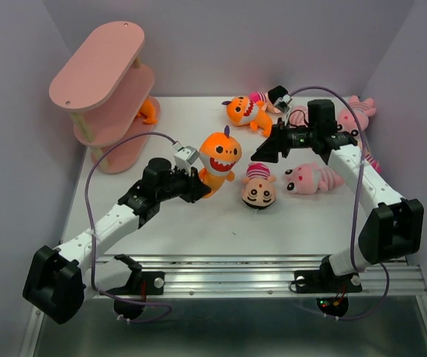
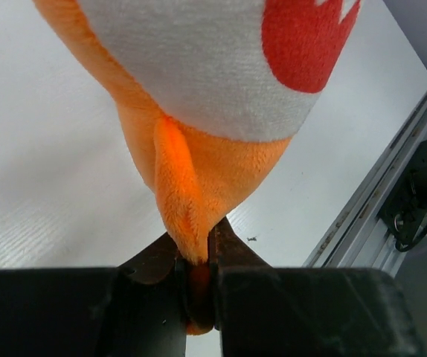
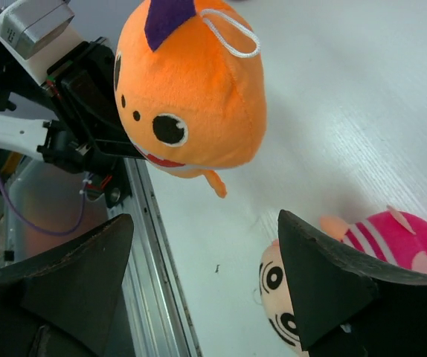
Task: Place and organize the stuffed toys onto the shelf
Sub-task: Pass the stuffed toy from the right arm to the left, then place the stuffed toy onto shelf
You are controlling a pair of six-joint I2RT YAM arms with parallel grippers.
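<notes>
I should swing my left gripper outward and turn it toward the pink shelf (image 1: 106, 89) to release the shark on its lower board (image 1: 129, 150), where there is bare space beside the orange toy.
My left gripper (image 1: 198, 184) is shut on the tail of an orange toothy shark toy (image 1: 219, 158) and holds it above the table; its tail is pinched between the fingers in the left wrist view (image 2: 191, 238). It also shows in the right wrist view (image 3: 191, 89). My right gripper (image 1: 262, 154) is open and empty, above a black-haired doll (image 1: 259, 187), whose face shows in the right wrist view (image 3: 280, 297). A second orange shark (image 1: 245, 111), another doll (image 1: 267, 98) and pink striped animals (image 1: 314, 178) lie at the back right. The pink shelf (image 1: 106, 89) stands at the back left.
An orange toy (image 1: 148, 110) sits on the shelf's lower board, partly hidden. More pink toys (image 1: 358, 110) lie behind the right arm. The aluminium rail (image 1: 258, 271) runs along the near table edge. Purple cables loop over both arms.
</notes>
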